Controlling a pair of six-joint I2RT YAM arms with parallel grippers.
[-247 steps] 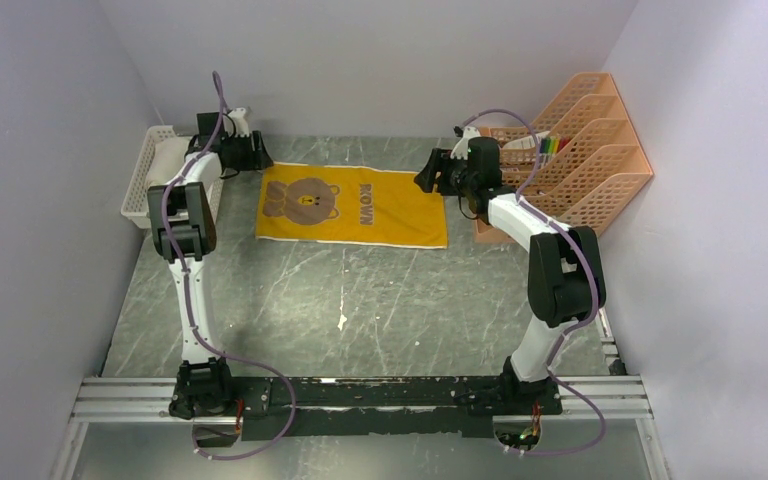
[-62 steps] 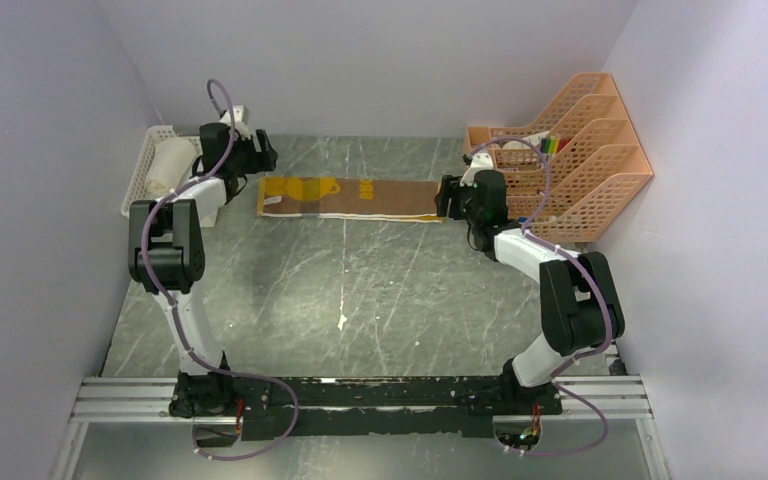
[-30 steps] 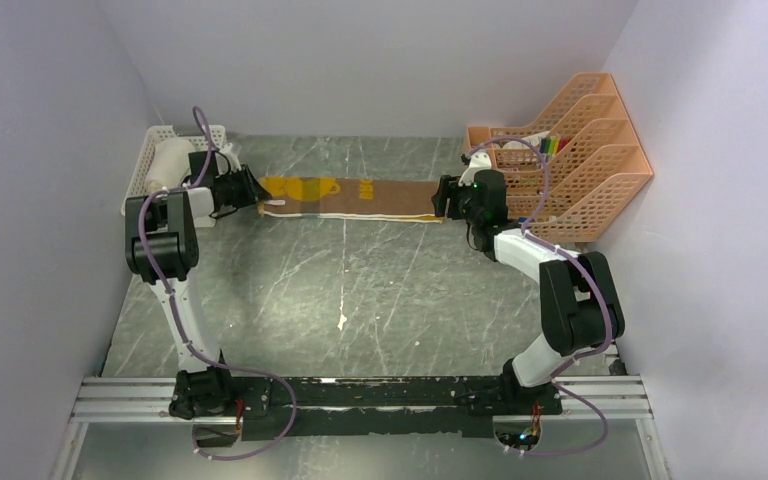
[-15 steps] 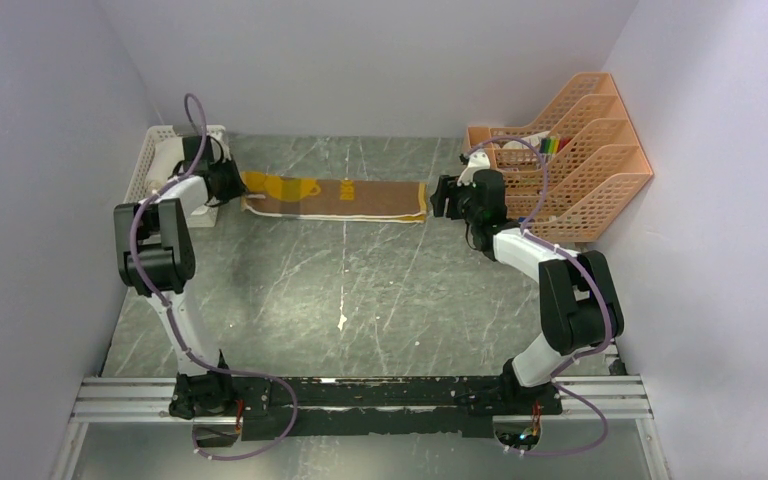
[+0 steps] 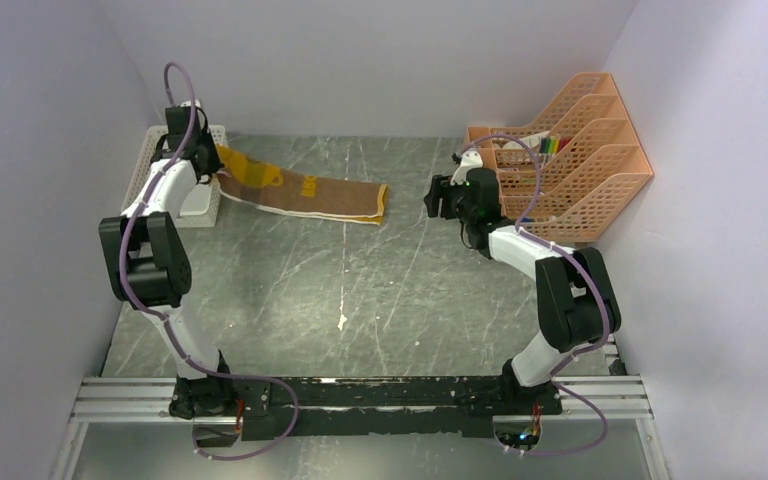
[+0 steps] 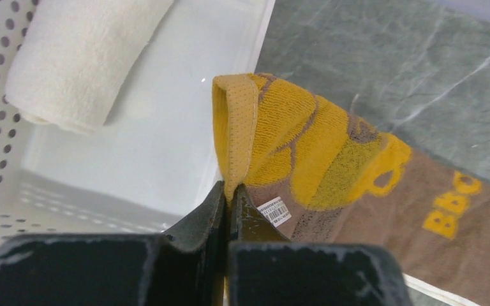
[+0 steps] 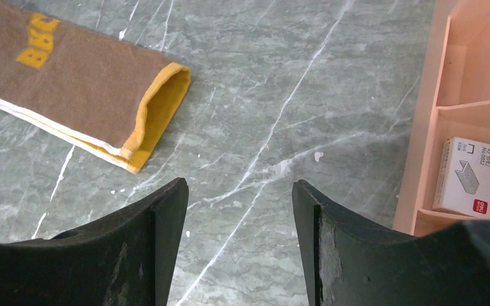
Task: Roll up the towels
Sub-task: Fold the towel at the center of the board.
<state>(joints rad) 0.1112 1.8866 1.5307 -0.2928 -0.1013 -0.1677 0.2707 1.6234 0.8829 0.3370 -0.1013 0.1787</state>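
Observation:
My left gripper will carry the brown towel's held end to the right in the top view and down onto the towel's loose end, since the towel still lies long.
The brown towel (image 5: 305,190), folded into a long strip with its mustard-yellow side showing at both ends, lies slanted across the far table. My left gripper (image 6: 230,189) is shut on the strip's left end (image 6: 281,140) and holds it raised at the rim of the white basket (image 6: 166,127). A rolled cream-white towel (image 6: 80,54) lies inside that basket. My right gripper (image 7: 239,185) is open over bare table, a little to the right of the strip's free end (image 7: 156,108) and apart from it. From above, the left gripper (image 5: 203,152) sits at the far left and the right gripper (image 5: 432,197) at mid-right.
An orange file rack (image 5: 575,150) stands at the back right, close behind my right wrist; a box of staples (image 7: 467,175) lies in one of its slots. The white basket (image 5: 145,165) sits against the left wall. Grey walls close in three sides.
My left gripper closed on the towel's left end and pulled it up and left toward the basket. The whole strip slid left, away from my right gripper, which stayed open.

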